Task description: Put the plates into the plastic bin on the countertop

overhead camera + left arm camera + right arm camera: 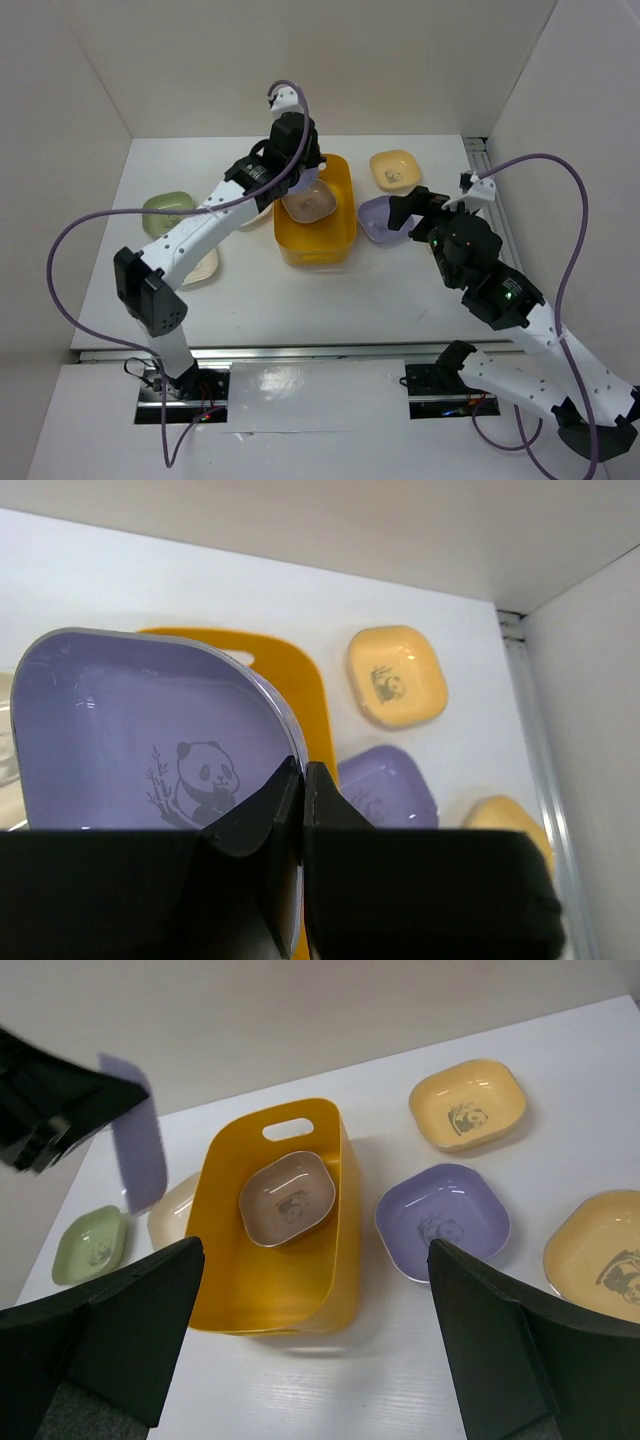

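The lilac plate should go down into the far end of the bin next, after I move my left gripper across toward the brown plate (287, 1198).
My left gripper (302, 770) is shut on the rim of a lilac plate (130, 730) with a panda motif, held tilted above the far left of the orange-yellow plastic bin (318, 235). From the right wrist view this plate (135, 1145) hangs edge-on above the bin's left side. A brown plate (287, 1198) lies inside the bin (270, 1280). My right gripper (315, 1248) hovers open over the countertop (300, 300), right of the bin and near a second lilac plate (443, 1222). Nothing sits between its fingers.
A yellow-orange plate (467, 1105) lies at the back right and another (600, 1255) further right. Left of the bin are a cream plate (172, 1222) and a pale green plate (92, 1245). White walls enclose the countertop; a metal rail (492, 190) runs along its right edge.
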Available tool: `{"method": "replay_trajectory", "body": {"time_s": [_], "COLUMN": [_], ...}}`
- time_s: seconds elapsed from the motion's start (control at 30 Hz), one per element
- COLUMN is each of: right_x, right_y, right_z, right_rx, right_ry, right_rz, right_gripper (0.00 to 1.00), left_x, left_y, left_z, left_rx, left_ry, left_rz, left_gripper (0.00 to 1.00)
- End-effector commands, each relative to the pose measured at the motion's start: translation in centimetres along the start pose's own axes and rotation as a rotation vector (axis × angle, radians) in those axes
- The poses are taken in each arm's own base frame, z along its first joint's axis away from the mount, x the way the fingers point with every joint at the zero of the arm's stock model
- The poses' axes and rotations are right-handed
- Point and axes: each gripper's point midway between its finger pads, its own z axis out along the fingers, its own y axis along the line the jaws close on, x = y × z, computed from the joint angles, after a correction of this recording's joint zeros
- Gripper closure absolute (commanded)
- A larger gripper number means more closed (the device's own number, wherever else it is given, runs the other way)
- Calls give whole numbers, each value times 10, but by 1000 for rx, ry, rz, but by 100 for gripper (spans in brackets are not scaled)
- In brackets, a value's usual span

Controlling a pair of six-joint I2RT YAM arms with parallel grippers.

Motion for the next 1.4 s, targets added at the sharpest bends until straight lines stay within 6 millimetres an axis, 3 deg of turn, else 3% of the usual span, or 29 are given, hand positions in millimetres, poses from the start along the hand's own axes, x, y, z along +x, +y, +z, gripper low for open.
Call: {"method": "replay_trajectory", "body": {"time_s": [0.0, 0.07, 0.1, 0.27, 0.3, 0.53, 0.6, 0.63, 0.7, 0.77, 0.93, 1.03, 1.07, 1.2, 1.3, 1.33, 1.37], "right_x": [-14, -11, -9, 4, 10, 33, 39, 44, 47, 46, 50, 50, 57, 67, 93, 98, 107], "right_y": [4, 3, 3, 3, 4, 7, 8, 8, 8, 10, 12, 6, 3, -6, -30, -59, -68], "right_z": [-4, -3, -2, 8, 11, 21, 23, 23, 25, 26, 30, 33, 35, 46, 71, 89, 98], "right_rx": [-11, -11, -11, -3, -8, -22, -28, -36, -32, -35, -40, -9, 6, 42, 76, 142, 130], "right_ry": [-24, -23, -23, 1, 12, 57, 69, 82, 90, 83, 95, 89, 100, 124, 182, 202, 231], "right_rz": [5, 4, 4, -33, -39, -80, -86, -91, -97, -92, -98, -102, -114, -130, -102, -55, -19], "right_gripper": [0, 0, 0, 0, 0, 0, 0, 0, 0, 0, 0, 0, 0, 0, 0, 0, 0], "left_x": [-47, -58, -47, -28, -15, 24, 34, 46, 50, 71, 77, 74, 80, 75, 62, 61, 57], "left_y": [-45, -53, -43, -28, -15, 15, 17, 30, 37, 42, 46, 46, 46, 42, 25, 16, 11], "left_z": [16, 27, 49, 79, 89, 129, 133, 140, 144, 149, 160, 164, 166, 162, 143, 133, 126], "left_rx": [175, 210, 171, 64, 5, -117, -123, -154, -166, -173, -170, -152, -150, -126, -71, -52, -34], "left_ry": [-105, -98, -75, -53, -52, -29, -9, 8, 6, 46, 55, 62, 77, 75, 57, 61, 52], "left_rz": [-133, -187, -198, -324, -332, -380, -396, -385, -407, -403, -366, -356, -353, -333, -327, -314, -317], "left_gripper": [100, 100, 100, 100, 100, 100, 100, 100, 100, 100, 100, 84, 65, 26, 15, 13, 13]}}
